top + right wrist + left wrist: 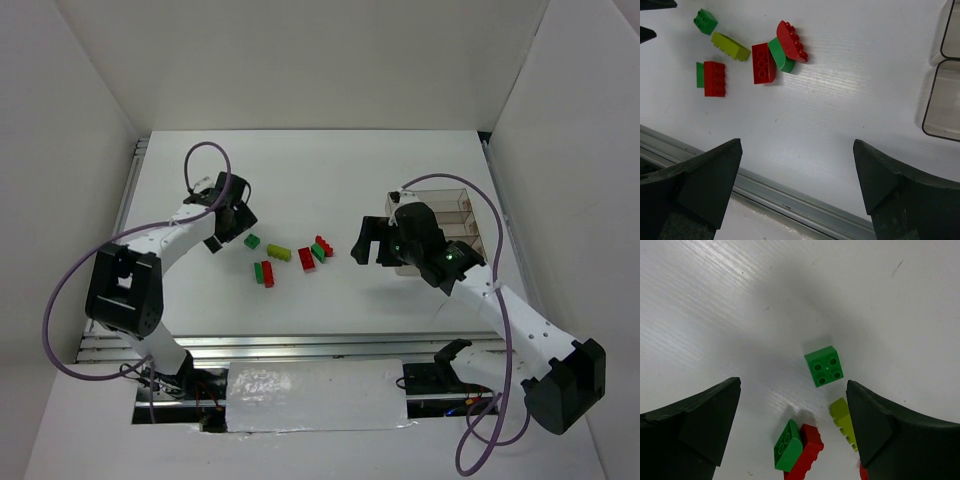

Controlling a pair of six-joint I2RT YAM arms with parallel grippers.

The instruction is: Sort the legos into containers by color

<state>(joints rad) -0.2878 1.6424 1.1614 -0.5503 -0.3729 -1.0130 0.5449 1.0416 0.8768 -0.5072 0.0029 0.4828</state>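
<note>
My left gripper lowers and shifts toward the right in the top view onto the green square brick (252, 241) (824, 366) next, since that brick lies nearest the gripper's open fingers.
Several legos lie loose mid-table: a green square brick (252, 241) (824, 366) (705, 21), a yellow-green brick (279, 252) (844, 420) (730, 46), a green and red pair (264, 272) (795, 450) (714, 78), and a cluster of two red bricks and a green one (315, 252) (777, 54). The clear containers (445, 225) (945, 107) stand at the right, partly behind my right arm. My left gripper (232, 232) (792, 384) hangs open just left of the green square brick, holding nothing. My right gripper (370, 250) (797, 142) is open and empty between the cluster and the containers.
A metal rail (300, 345) (790, 200) runs along the table's near edge. White walls close in the left, back and right sides. Purple cables (60, 300) loop off both arms.
</note>
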